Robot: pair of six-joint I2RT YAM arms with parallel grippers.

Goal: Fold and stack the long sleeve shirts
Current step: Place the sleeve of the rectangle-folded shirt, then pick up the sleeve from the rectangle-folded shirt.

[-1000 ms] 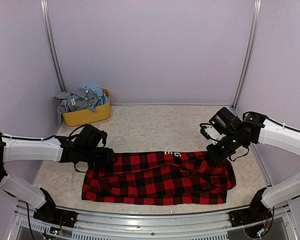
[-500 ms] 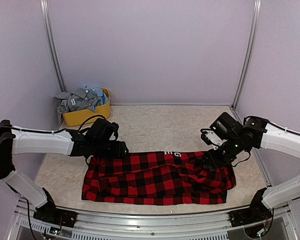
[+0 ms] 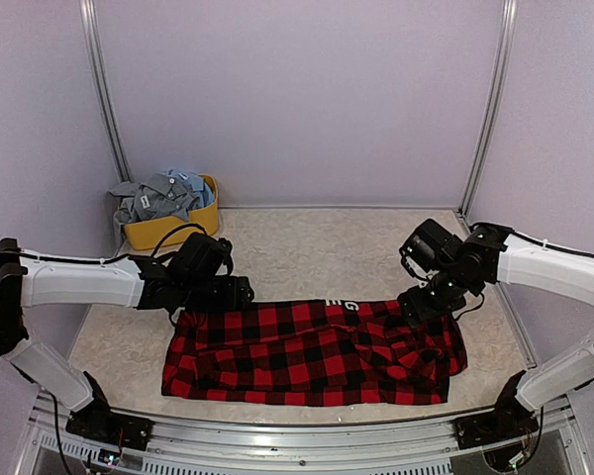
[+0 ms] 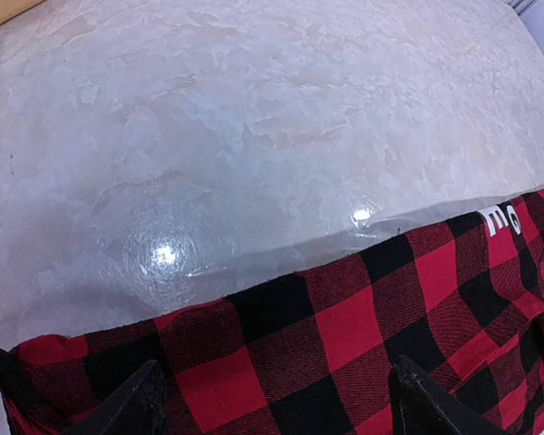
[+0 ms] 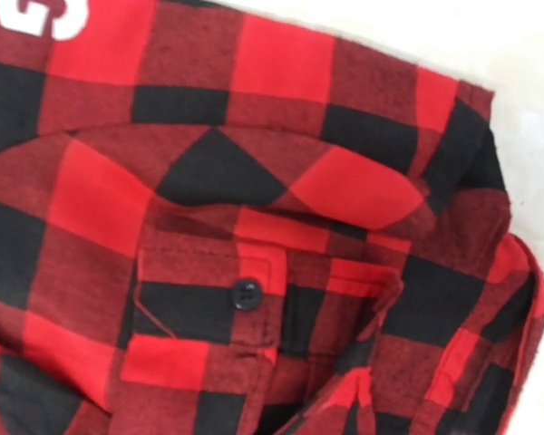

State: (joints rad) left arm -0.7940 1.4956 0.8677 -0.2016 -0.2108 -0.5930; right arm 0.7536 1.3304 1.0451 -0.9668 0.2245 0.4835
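Observation:
The right gripper goes down with open fingers onto the bunched layers at the fold beside the buttoned cuff next, since they offer cloth to pinch.
A red-and-black check long sleeve shirt [image 3: 312, 351] lies folded into a long strip across the near half of the table, with white lettering [image 3: 343, 306] at its far edge. My left gripper [image 3: 233, 295] hovers over the strip's far left corner. In the left wrist view it [image 4: 281, 408] is open, its fingertips [image 4: 150, 403] wide apart above the flat cloth [image 4: 363, 344]. My right gripper [image 3: 419, 303] is over the far right end and is open. The right wrist view shows the shirt [image 5: 363, 100] with a dark button on it, and a little tabletop at the edge; nothing is pinched.
A yellow oval tub [image 3: 173, 230] at the back left holds crumpled grey and pale blue shirts [image 3: 158, 195]. Bare marbled tabletop [image 3: 317, 247] stretches behind the folded shirt. Lilac walls with metal posts [image 3: 485, 109] close in the sides and back.
Both grippers have opened, and the right one has let go of the shirt's far right edge. The left gripper rose a little and moved back and right above the cloth. The shirt lies where it was.

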